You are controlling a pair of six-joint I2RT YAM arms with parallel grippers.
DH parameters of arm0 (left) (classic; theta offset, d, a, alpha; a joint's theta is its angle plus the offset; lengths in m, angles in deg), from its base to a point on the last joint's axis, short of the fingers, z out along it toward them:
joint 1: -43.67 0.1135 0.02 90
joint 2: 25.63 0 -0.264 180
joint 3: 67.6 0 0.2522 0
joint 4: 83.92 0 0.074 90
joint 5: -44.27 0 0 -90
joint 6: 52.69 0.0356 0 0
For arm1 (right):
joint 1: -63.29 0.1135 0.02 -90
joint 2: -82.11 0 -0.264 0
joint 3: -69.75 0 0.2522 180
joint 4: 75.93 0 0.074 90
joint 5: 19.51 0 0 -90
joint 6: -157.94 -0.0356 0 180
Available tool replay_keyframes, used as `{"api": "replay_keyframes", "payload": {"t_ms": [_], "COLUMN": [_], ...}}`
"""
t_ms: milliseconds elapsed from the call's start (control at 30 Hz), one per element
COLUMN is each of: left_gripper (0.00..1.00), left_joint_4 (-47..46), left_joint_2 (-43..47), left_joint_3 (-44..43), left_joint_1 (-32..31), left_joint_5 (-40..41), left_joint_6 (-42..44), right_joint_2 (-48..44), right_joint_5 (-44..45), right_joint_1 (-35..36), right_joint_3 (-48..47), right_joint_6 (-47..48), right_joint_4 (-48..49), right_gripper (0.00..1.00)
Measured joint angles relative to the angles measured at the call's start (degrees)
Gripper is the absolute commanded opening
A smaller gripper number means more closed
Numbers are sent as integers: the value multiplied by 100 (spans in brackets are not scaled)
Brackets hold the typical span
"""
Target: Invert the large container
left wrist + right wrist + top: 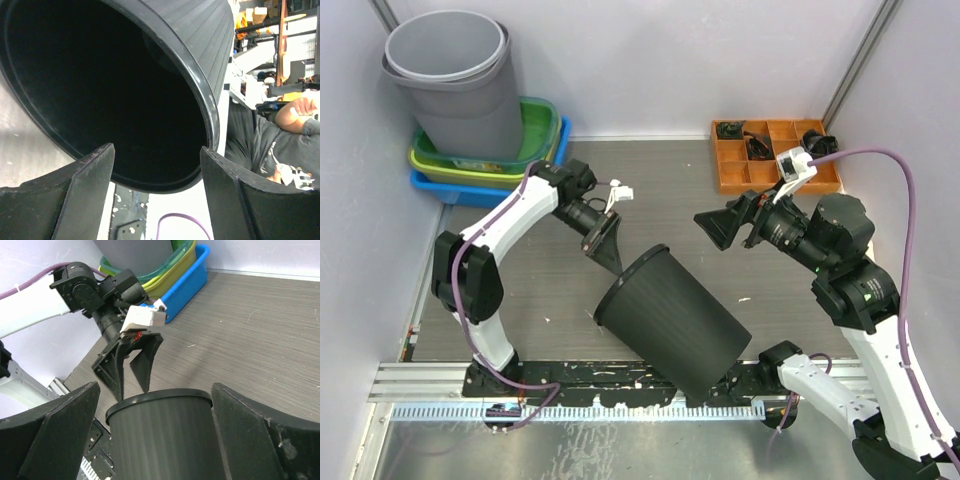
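Note:
My left gripper is going to move back next toward the metal bar and onto the container opening's upper rim (614,290) (211,124).
The large container (672,320) is a black ribbed bin lying tilted on its side at the table's middle, mouth facing back-left. My left gripper (606,246) is open right at the mouth's rim, empty. In the left wrist view the dark mouth (110,90) fills the frame, with its lower rim just beyond my open left gripper (156,150). My right gripper (720,226) is open and empty, above and right of the bin, not touching it. In the right wrist view the bin's side (165,440) lies between and beyond my right gripper (154,390), with the left gripper (132,371) behind the rim.
Stacked grey bins (455,80) stand in green, yellow and blue trays (535,150) at the back left. An orange compartment tray (760,155) with small parts sits at the back right. A metal rail (570,385) runs along the near edge. White walls close in both sides.

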Motion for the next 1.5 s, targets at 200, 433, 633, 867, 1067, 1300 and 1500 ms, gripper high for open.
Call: {"api": "replay_keyframes", "payload": {"t_ms": [200, 433, 633, 867, 1067, 1300, 1500], "left_gripper": [71, 74, 76, 76, 76, 58, 1], "left_joint_4": [439, 890, 938, 780, 72, -1554, -2474], "left_joint_2": [490, 798, 1025, 1397, 1440, 2009, 2055], "left_joint_3": [588, 649, 568, 962, 1633, 2404, 2422], "left_joint_1": [-162, -297, -293, -295, -391, -730, -826], "left_joint_5": [90, 87, 127, 24, -153, 81, 133], "left_joint_6": [162, 227, 251, 98, -260, -1598, -2487], "right_joint_2": [-28, -26, 28, 184, 146, 76, 68], "right_joint_5": [-2, -79, -448, -511, -518, -514, -494], "right_joint_1": [0, 0, 0, 0, 0, 0, 0], "right_joint_3": [85, 186, 455, 505, 505, 518, 529], "right_joint_6": [-4, -48, -177, -203, -203, -219, -221], "right_joint_4": [-2, 59, 186, 254, 306, 310, 310], "right_gripper": [100, 100, 100, 100, 100, 100, 100]}}
